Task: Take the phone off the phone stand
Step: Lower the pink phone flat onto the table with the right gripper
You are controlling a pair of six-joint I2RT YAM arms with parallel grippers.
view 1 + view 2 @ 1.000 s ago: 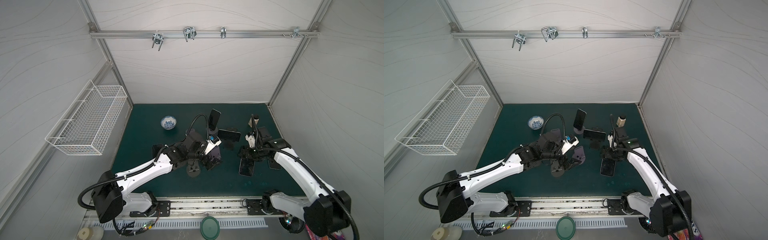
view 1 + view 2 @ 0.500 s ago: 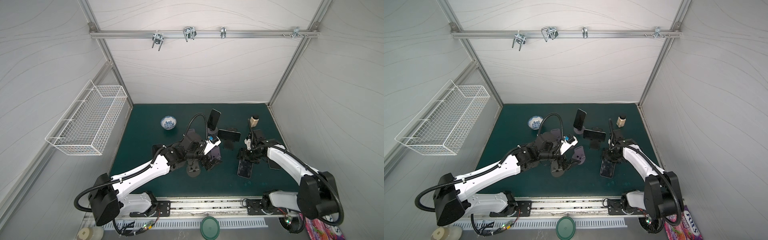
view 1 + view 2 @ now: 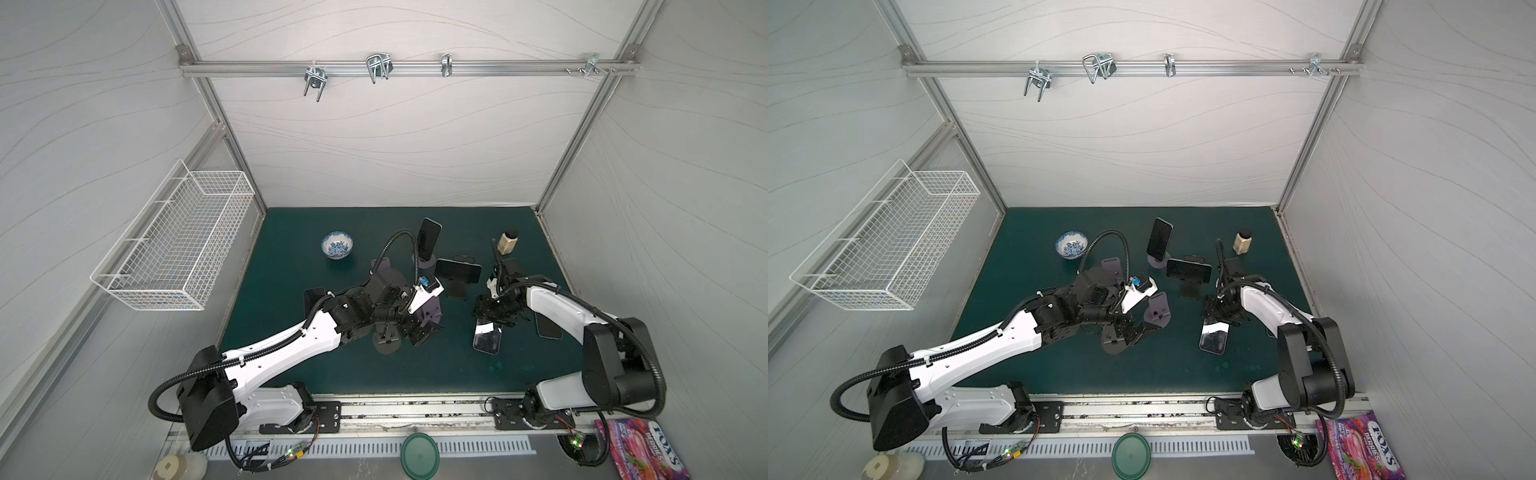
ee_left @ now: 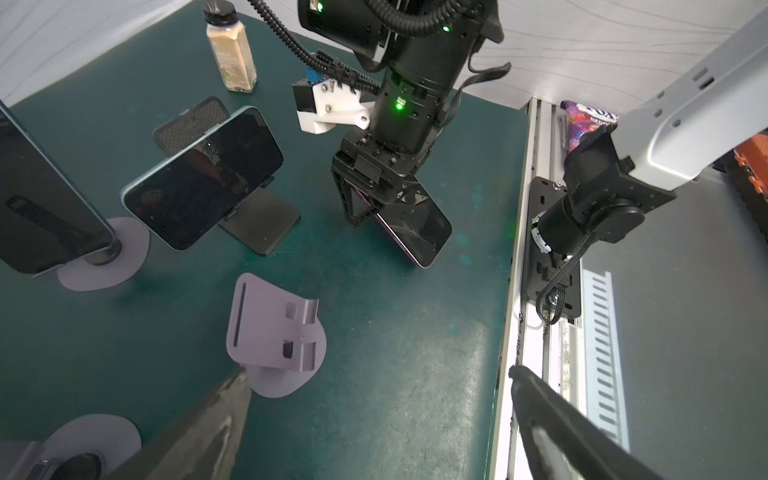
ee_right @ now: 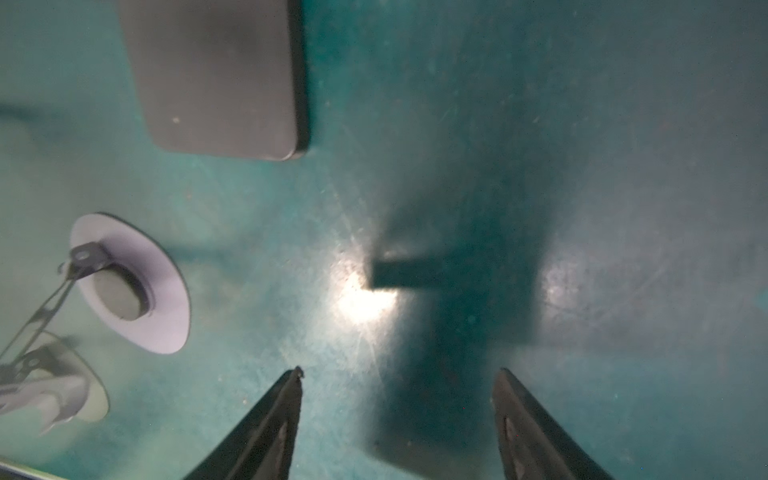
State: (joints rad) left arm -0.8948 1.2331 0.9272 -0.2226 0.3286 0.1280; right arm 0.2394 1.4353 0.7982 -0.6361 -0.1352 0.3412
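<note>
My right gripper is above a clear patch of the green mat, so next it needs to ease down and a little outward and let go of the raised end there.
A dark phone lies tilted on the green mat, its far end raised. My right gripper is shut on that raised end, one finger on each long side, as the left wrist view shows at the phone. The empty lilac phone stand stands left of it, also seen in a top view. My left gripper hangs open and empty just in front of that stand, one fingertip by its base. In the right wrist view my right gripper has a dark blur between its fingers.
Behind stand an upright phone on a lilac stand and a sideways phone on a black stand. Another phone lies flat at the right. A round dark stand base, a bowl, a bottle and a wall basket are also here.
My right arm's elbow has swung back and inward from the front right while its gripper stays low on the phone. My left gripper has opened slightly wider.
</note>
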